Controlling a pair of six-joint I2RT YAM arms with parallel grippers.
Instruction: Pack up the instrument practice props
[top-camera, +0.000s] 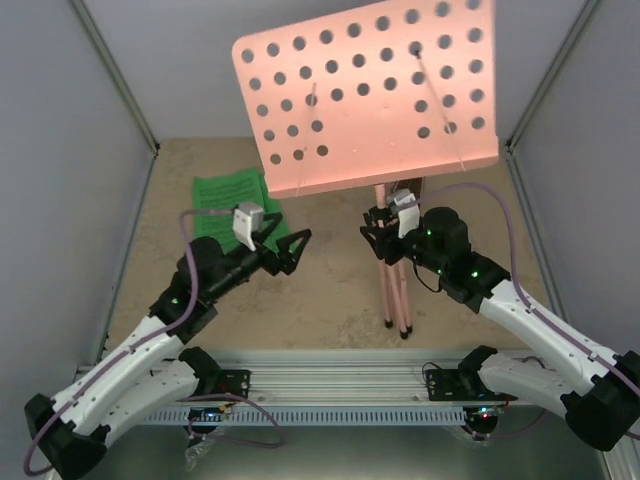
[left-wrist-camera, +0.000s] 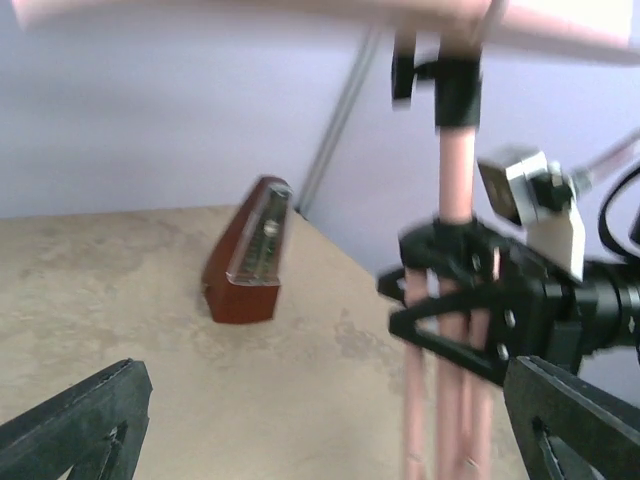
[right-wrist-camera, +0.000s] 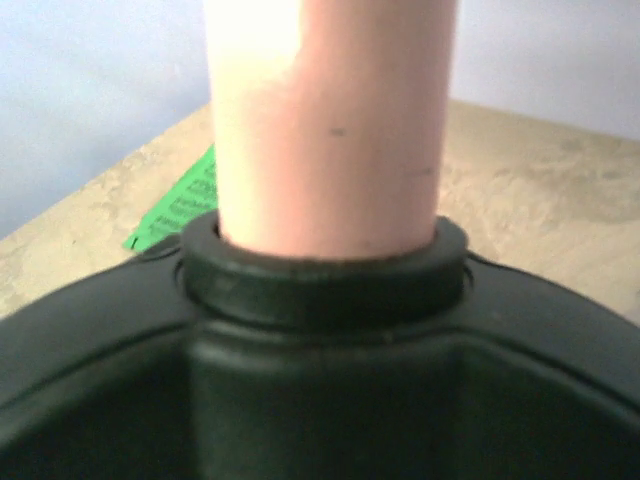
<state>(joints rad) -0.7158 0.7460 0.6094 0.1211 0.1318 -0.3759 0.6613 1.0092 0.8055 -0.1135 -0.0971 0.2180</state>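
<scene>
Bare tabletop lies below my right gripper, to its left in the top view, so next my right gripper will tilt and lower to lay down and release the stand.
The pink music stand (top-camera: 365, 90) stands upright right of centre, its hole-punched desk tilted toward the camera and its legs (top-camera: 395, 290) folded together. My right gripper (top-camera: 378, 235) is shut on the stand's legs just below the desk. The left wrist view shows the right gripper's fingers (left-wrist-camera: 450, 300) clamped round the pink legs, and in the right wrist view the pole (right-wrist-camera: 330, 130) and its black collar (right-wrist-camera: 320, 270) fill the frame. My left gripper (top-camera: 297, 252) is open and empty, left of the stand. Green sheet-music pages (top-camera: 235, 198) lie flat behind it. The brown metronome (left-wrist-camera: 245, 255) stands by the far wall.
Grey enclosure walls close in the left, right and back, with a metal corner post (left-wrist-camera: 335, 125) behind the metronome. An aluminium rail (top-camera: 330, 365) carrying both arm bases runs along the near edge. The stand's desk hides the back right of the table from above.
</scene>
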